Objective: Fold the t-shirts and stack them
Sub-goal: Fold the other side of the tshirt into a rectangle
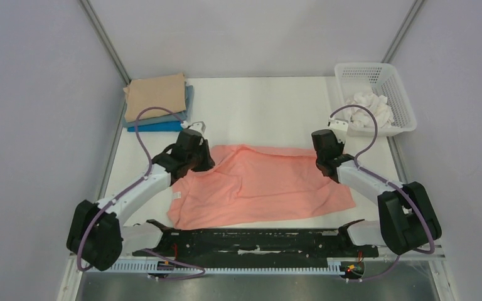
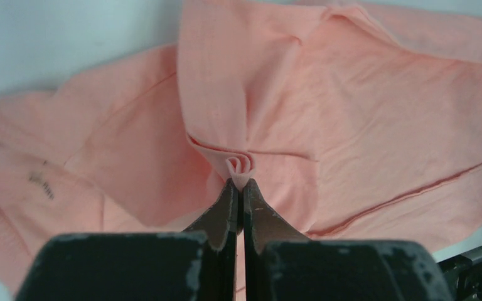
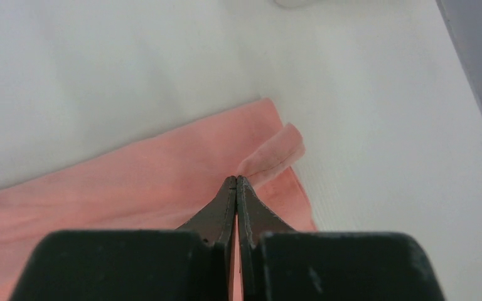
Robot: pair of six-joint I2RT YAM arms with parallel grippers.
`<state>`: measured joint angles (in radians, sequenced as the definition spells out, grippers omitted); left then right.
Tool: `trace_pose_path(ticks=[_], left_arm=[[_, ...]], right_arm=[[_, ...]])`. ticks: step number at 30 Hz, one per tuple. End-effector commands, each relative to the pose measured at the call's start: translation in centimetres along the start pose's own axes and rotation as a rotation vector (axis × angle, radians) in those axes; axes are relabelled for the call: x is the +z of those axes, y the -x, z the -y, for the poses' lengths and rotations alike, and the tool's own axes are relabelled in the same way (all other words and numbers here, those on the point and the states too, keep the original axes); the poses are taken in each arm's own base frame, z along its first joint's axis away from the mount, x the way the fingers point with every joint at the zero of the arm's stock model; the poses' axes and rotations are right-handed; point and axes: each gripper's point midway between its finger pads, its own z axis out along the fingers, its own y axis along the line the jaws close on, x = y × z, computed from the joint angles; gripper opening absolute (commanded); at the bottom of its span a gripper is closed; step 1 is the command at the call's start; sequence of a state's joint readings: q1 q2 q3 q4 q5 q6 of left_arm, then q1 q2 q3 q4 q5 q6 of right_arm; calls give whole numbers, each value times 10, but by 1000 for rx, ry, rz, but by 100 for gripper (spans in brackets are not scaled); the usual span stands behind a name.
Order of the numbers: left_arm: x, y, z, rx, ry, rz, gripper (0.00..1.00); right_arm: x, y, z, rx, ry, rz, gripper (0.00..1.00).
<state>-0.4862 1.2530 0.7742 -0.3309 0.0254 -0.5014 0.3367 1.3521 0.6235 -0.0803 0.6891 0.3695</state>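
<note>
My left gripper draws back toward the shirt's end with the white label [image 1: 177, 194] [image 2: 41, 184] next, then brings the bunch there down.
A salmon-pink t-shirt [image 1: 260, 188] lies spread and rumpled across the middle of the table. My left gripper [image 2: 241, 183] is shut on a small pinched-up bunch of its cloth, near the shirt's upper left part [image 1: 202, 162]. My right gripper [image 3: 236, 179] is shut on the shirt's edge at its far right corner [image 1: 326, 167], where a short fold of hem [image 3: 277, 150] lifts off the table. At the back left sits a stack of folded t-shirts [image 1: 157, 97]: tan on top, grey-blue under it, and bright blue [image 1: 154, 127] at the bottom.
A white mesh basket [image 1: 392, 81] stands at the back right with white crumpled items [image 1: 369, 106] inside. Grey walls close in both sides. A black rail [image 1: 251, 239] runs along the near edge between the arm bases.
</note>
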Motion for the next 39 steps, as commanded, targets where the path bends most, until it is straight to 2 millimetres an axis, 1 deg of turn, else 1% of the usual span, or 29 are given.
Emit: trace_pose_path(ticks=[1,5,8,11,12,16,18,21,25,28,33,36,37,38,39], left_arm=[[-28,-4,-27,-112,116,94,2],[-49,-3,-36,-155,137,163,2],[-61,2,-52,-190,220,215,2],[-69,0,-64,-230,284,239,2],[-70,-2,-64,-237,278,241,2],[-74,0,-48,-245,188,240,2],[-79,1,-51,-262,200,261,2],[-86,2,-61,-294,247,289,2],[-87,-1,-68,-313,270,306,2],[-83,-14,-73,-344,283,287,2],[-73,-45,-87,-413,326,226,2],[-69,-63,-95,-449,354,192,2],[-69,-67,-97,-463,362,186,2],[-67,-71,-99,-472,367,182,6],[-66,-73,-100,-476,372,177,12]], right_arm=[[-9,6,20,-10,-57,34,0],[-11,4,31,-8,-85,31,0],[-12,5,41,-4,-105,25,0],[-14,4,46,-7,-100,24,0],[-14,3,46,-9,-93,22,0],[-18,-2,41,-22,-37,4,0],[-20,-4,42,-29,-32,-6,0],[-25,-9,47,-46,-32,-17,0],[-29,-17,48,-65,-8,-41,0],[-30,-30,47,-76,16,-70,0],[-35,-57,42,-83,63,-162,0],[-41,-75,46,-87,65,-224,1],[-43,-80,48,-91,68,-234,3],[-44,-84,50,-92,67,-244,9],[-46,-88,52,-91,66,-251,19]])
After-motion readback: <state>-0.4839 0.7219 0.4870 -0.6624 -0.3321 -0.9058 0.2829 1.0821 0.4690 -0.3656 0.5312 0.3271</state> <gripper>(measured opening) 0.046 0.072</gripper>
